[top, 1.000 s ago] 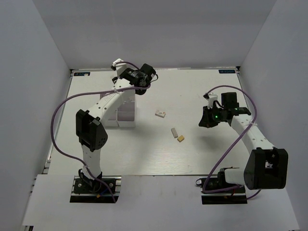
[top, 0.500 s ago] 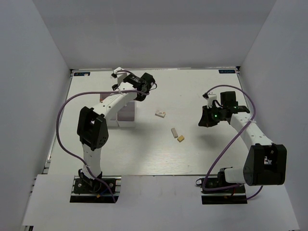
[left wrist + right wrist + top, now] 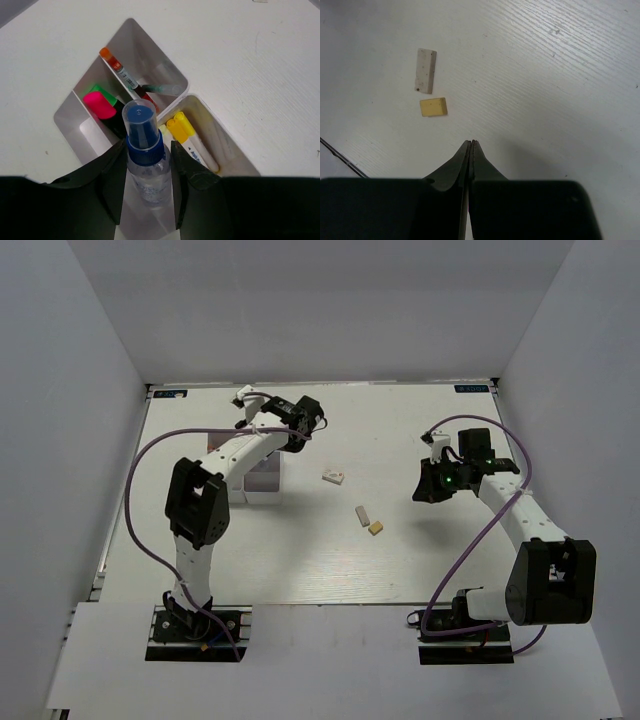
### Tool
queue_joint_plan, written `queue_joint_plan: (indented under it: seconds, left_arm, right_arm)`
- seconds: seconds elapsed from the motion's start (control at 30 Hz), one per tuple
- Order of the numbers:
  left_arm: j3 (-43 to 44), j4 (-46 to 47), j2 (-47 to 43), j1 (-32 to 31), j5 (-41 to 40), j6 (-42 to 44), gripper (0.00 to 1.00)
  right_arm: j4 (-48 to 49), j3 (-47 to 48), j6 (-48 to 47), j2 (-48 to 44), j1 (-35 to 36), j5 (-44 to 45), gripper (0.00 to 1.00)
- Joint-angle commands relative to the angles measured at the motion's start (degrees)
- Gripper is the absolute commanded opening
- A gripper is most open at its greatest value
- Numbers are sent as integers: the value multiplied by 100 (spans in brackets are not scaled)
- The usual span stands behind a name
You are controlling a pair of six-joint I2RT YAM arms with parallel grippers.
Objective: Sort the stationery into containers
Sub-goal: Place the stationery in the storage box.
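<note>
My left gripper lowers the spray bottle (image 3: pixel 145 150) slightly into the free space of the box's open section beside the yellow-tipped pens next and releases it, since that space lies below it.
My left gripper (image 3: pixel 147 165) is shut on the blue-capped clear spray bottle (image 3: pixel 145 150), held upright in a compartment of the white organizer box (image 3: pixel 165 65). Other compartments hold pink- and green-capped highlighters (image 3: pixel 98 104), an orange-capped pen (image 3: pixel 117 67) and yellow-tipped pens (image 3: pixel 182 127). In the top view the left gripper (image 3: pixel 300 425) is over the box's (image 3: pixel 262 480) far end. My right gripper (image 3: pixel 471 145) is shut and empty, hovering near a tan eraser (image 3: pixel 433 107) and a white eraser (image 3: pixel 425 70).
In the top view another white eraser (image 3: pixel 334 477) lies mid-table, behind the white eraser (image 3: pixel 362 514) and the tan one (image 3: pixel 376 528). My right gripper (image 3: pixel 425 490) is to their right. Grey walls enclose the table. The table's dark near edge (image 3: pixel 340 160) crosses the right wrist view's lower left.
My left wrist has shifted slightly right and towards the near side over the box, and the arm's elbow has swung. The right arm has barely moved. The erasers lie as before.
</note>
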Motion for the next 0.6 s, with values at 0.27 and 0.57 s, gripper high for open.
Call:
queue_joint_plan:
  seconds: [0.27, 0.57]
  left_arm:
    - [290, -328, 279, 22, -112, -435, 2]
    - [184, -328, 33, -83, -7, -435, 75]
  right_arm:
    - [14, 86, -122, -103, -10, -53, 0]
    - [-82, 112, -341, -51, 8, -194, 37]
